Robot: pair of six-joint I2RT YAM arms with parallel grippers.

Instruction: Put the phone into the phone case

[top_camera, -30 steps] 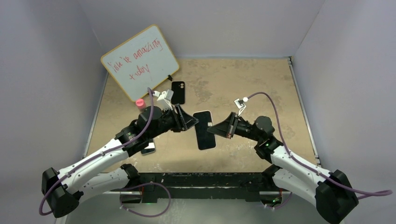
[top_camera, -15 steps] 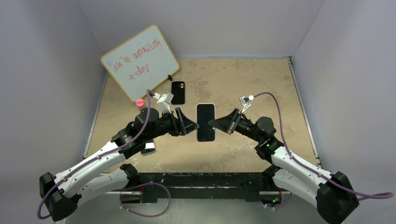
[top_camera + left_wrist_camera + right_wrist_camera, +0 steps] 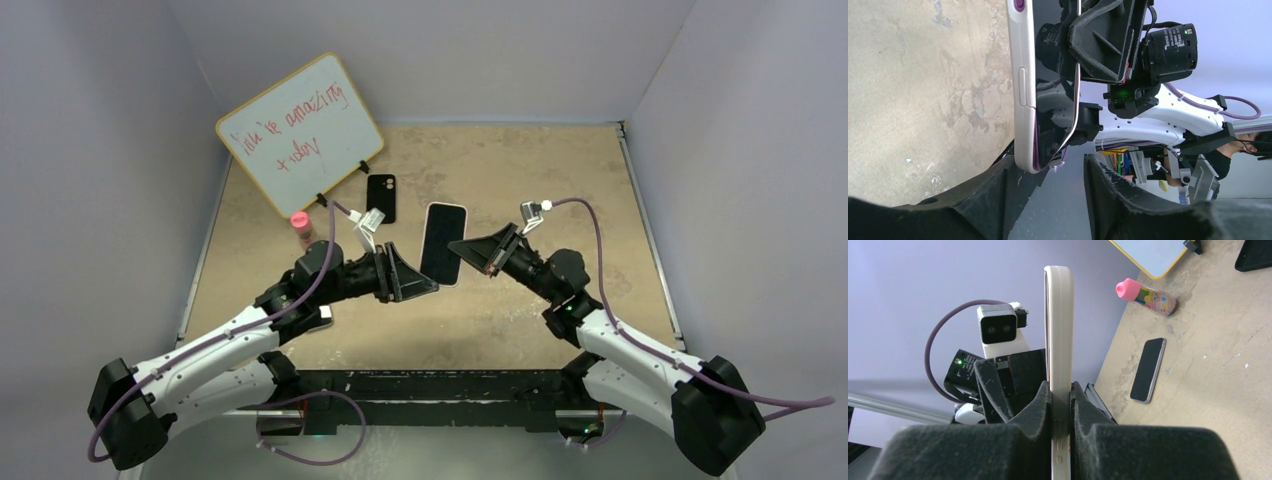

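Observation:
I will bring the tilted phone down with my right gripper, toward the right in the top view, and release it on the clear table, because it hangs over bare table.
My right gripper (image 3: 462, 250) is shut on the phone (image 3: 443, 243), which has a black screen and a whitish rim, and holds it tilted above the table's middle. In the right wrist view the pads (image 3: 1040, 400) clamp the phone's whitish edge (image 3: 1059, 315). My left gripper (image 3: 428, 287) is open just below the phone's lower left corner. In the left wrist view that corner (image 3: 1024, 150) sits by one finger (image 3: 998, 195), with a gap to the other. The black phone case (image 3: 381, 198) lies flat behind, and also shows in the right wrist view (image 3: 1255, 252).
A second phone (image 3: 320, 318) lies on the table, partly under my left arm, and shows whole in the right wrist view (image 3: 1148, 370). A whiteboard (image 3: 298, 130) leans at the back left. A pink-capped bottle (image 3: 299, 228) stands beside it.
The phone has risen toward the back and turned, held by the right gripper. The left gripper came off its edge, opened and moved toward the front, by its lower corner.

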